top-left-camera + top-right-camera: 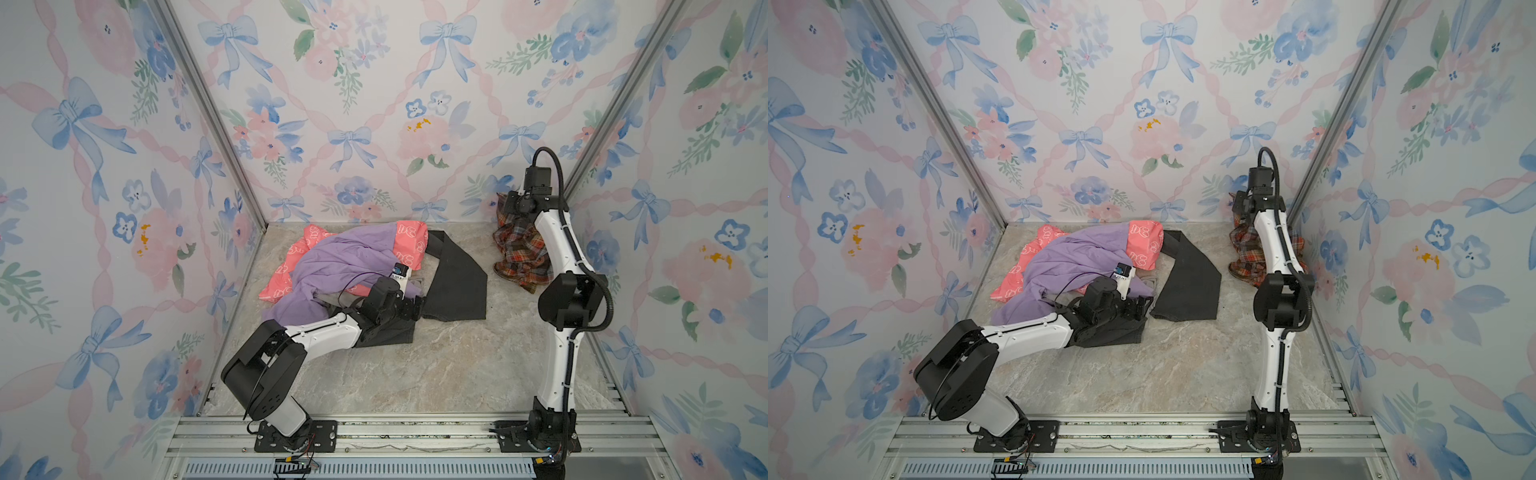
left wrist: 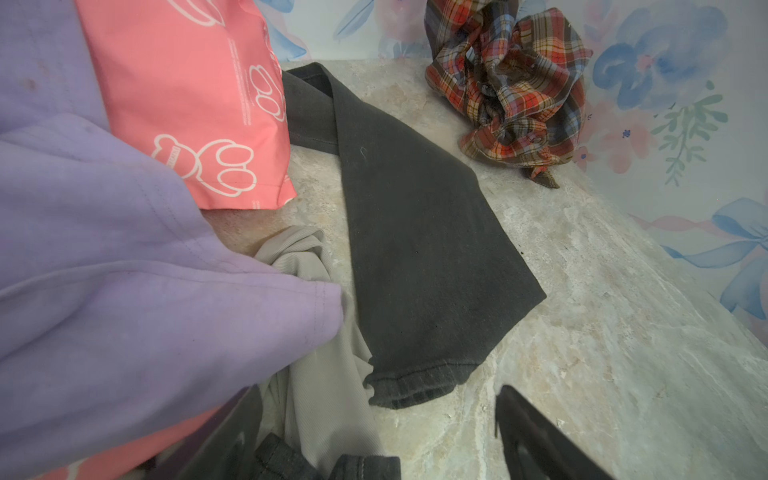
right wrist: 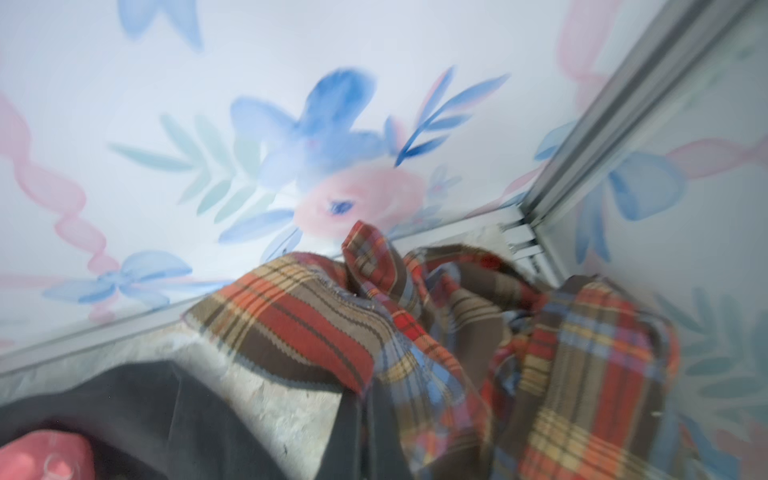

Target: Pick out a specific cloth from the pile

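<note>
The cloth's lower folds near the corner post already lie apart from the pile, so the robot will next lower its right gripper toward those folds and release the cloth.
The cloth [image 1: 520, 249], a plaid shirt in orange-red, brown and blue checks, hangs bunched near the back right corner, apart from the pile. Its lowest fold rests on the table in the left wrist view [image 2: 511, 104]. My right gripper [image 1: 514, 204] is shut on the cloth's upper part; the right wrist view shows the dark fingers pressed together on plaid fabric [image 3: 415, 332]. The pile [image 1: 340, 266] of lilac, coral-pink [image 1: 409, 245], dark grey [image 1: 457, 282] and beige [image 2: 316, 353] garments lies at the back left. My left gripper [image 1: 415, 308] sits low and open at the pile's front edge, holding nothing.
Flowered walls close in the back and both sides, with metal posts [image 1: 615, 99] in the corners. Bare marble tabletop [image 1: 457, 365] stretches in front of the garments. A metal rail [image 1: 415, 436] carrying both arm bases runs along the front.
</note>
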Robot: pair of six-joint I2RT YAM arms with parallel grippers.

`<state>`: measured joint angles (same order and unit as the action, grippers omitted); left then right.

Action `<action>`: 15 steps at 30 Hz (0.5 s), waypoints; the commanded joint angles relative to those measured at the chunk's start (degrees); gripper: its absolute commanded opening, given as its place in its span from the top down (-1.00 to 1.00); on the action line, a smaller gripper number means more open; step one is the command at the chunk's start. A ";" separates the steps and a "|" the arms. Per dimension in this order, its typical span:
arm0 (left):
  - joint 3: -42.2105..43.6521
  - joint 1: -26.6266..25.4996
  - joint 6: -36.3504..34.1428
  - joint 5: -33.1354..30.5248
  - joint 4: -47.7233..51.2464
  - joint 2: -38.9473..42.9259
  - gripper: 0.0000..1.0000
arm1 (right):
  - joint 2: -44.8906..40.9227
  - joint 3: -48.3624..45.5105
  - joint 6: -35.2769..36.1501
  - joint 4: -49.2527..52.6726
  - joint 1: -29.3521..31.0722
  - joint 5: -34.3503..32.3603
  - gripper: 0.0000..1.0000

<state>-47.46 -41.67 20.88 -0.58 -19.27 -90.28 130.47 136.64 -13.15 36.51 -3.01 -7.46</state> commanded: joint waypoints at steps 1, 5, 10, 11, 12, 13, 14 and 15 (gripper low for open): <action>-1.71 -0.52 0.99 -0.12 -0.91 0.14 -0.79 | 1.79 -2.46 -5.41 -0.74 -5.33 -1.44 1.00; -2.02 -0.78 1.25 -0.30 -0.72 0.40 -0.78 | 8.89 1.60 -5.87 6.90 -7.16 1.59 1.00; -2.56 -0.96 1.30 -0.73 0.51 0.45 -0.79 | 12.43 1.85 -3.43 12.41 -5.83 3.25 1.00; -2.55 -0.97 1.31 -0.90 0.47 0.40 -0.79 | 12.68 1.58 -2.93 13.05 -5.62 3.56 1.00; -2.55 -1.05 1.42 -0.99 0.47 0.30 -0.78 | 12.92 1.36 -2.63 13.69 -5.31 3.94 1.00; -2.63 -1.04 1.57 -0.92 0.53 0.16 -0.78 | 12.98 1.02 -2.22 13.99 -5.26 4.56 1.00; -2.76 -1.12 1.69 -0.87 0.54 0.06 -0.78 | 13.05 1.00 -1.98 14.40 -5.21 4.82 1.00; -2.88 -1.21 1.77 -0.77 0.48 -0.22 -0.78 | 12.66 1.00 -1.76 14.91 -5.23 4.52 1.00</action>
<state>-48.64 -42.44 21.63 -1.02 -19.35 -90.28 144.57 137.51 -16.32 46.41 -9.02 -4.73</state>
